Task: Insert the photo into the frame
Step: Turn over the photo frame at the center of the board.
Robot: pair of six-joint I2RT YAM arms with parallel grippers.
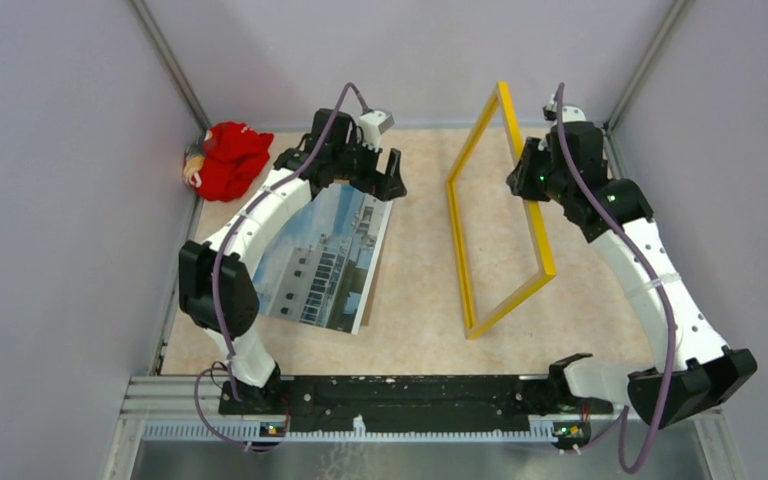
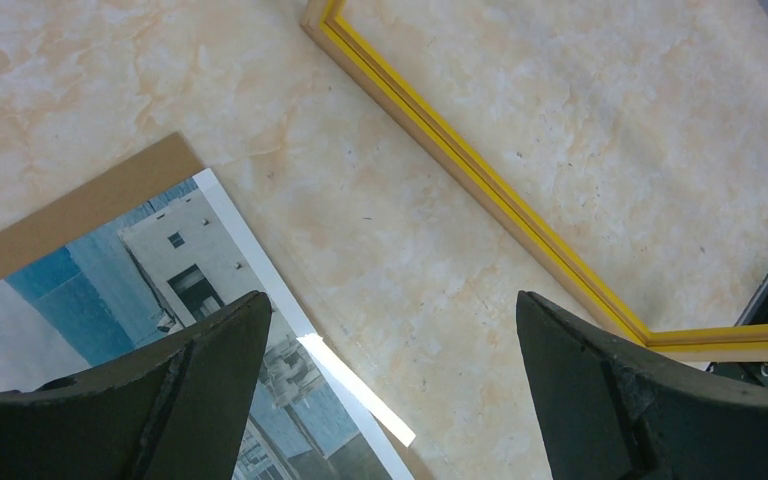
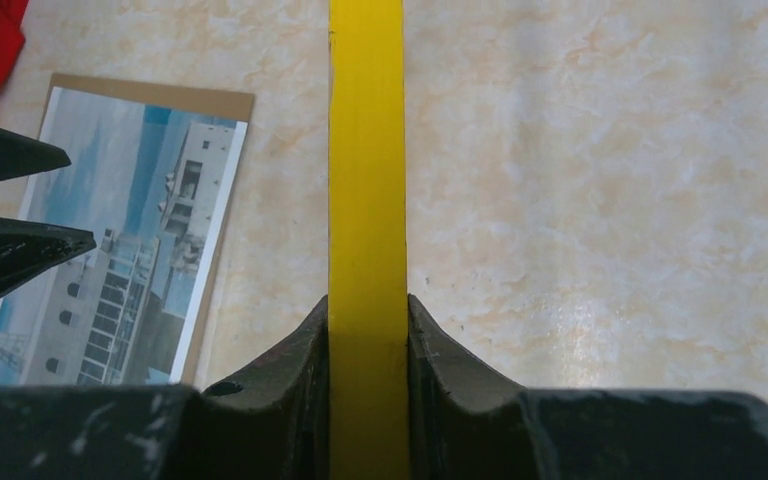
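Observation:
Next I should bring the frame's raised side down in my right gripper onto the bare tabletop below and release it, because the frame still stands tilted.
The photo (image 1: 325,262) of a white building on blue sky lies face up at the left, on a brown backing board (image 2: 80,200). It also shows in the left wrist view (image 2: 110,290) and the right wrist view (image 3: 120,240). My left gripper (image 1: 388,178) is open and empty, above the photo's far right corner. The yellow frame (image 1: 460,240) stands tilted up on its left long side. My right gripper (image 1: 526,180) is shut on its raised right side. In the right wrist view the fingers (image 3: 300,350) clamp the yellow bar (image 3: 365,200).
A red cloth toy (image 1: 228,158) lies at the back left corner. Grey walls close in the table on three sides. The arm bases and a black rail (image 1: 400,395) run along the near edge.

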